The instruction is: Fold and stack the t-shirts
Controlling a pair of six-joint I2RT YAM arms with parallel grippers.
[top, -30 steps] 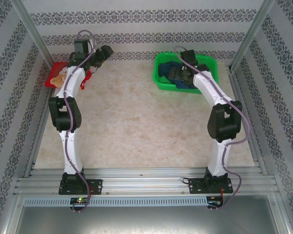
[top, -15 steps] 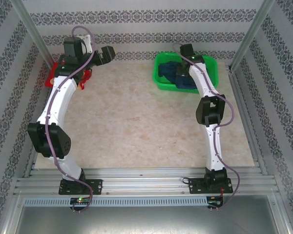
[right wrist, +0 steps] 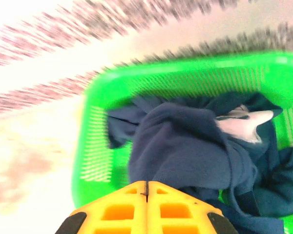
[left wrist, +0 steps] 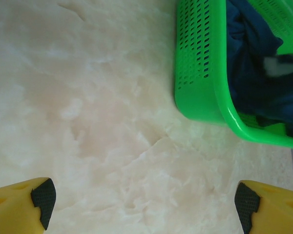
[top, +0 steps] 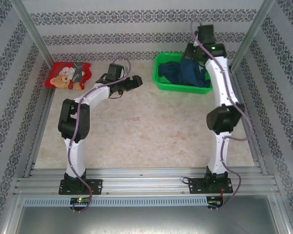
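My right gripper pinches the navy t-shirt (top: 188, 72) (left wrist: 254, 73), which is still over the basket. I should move my left gripper back and down, and close it on the cloth once my right gripper brings it over.
The red t-shirt (top: 68, 75) with its teddy-bear print lies flat at the table's back left corner. The navy t-shirt (top: 188, 72) is bunched in the green basket (top: 161, 80), part of it pulled upward. My right gripper (top: 191, 52) is above the basket's far side. In the right wrist view its jaws are pressed together (right wrist: 146, 184), pinching a fold of the navy t-shirt (right wrist: 185, 141). My left gripper (top: 133, 83) hovers over bare table left of the basket, open wide with nothing between its fingertips (left wrist: 41, 197). The navy t-shirt (left wrist: 254, 73) shows inside the basket (left wrist: 198, 73).
The pale marble table (top: 136, 126) is bounded by patterned walls and metal frame posts (top: 34, 34) at the back corners. The basket stands at the back right, close to the right wall. The left arm's elbow (top: 73, 119) rises over the left middle of the table.
My left gripper left the red t-shirt and swung right toward the basket, opening wide. My right gripper shut on the navy t-shirt in the basket and rose toward the back wall.
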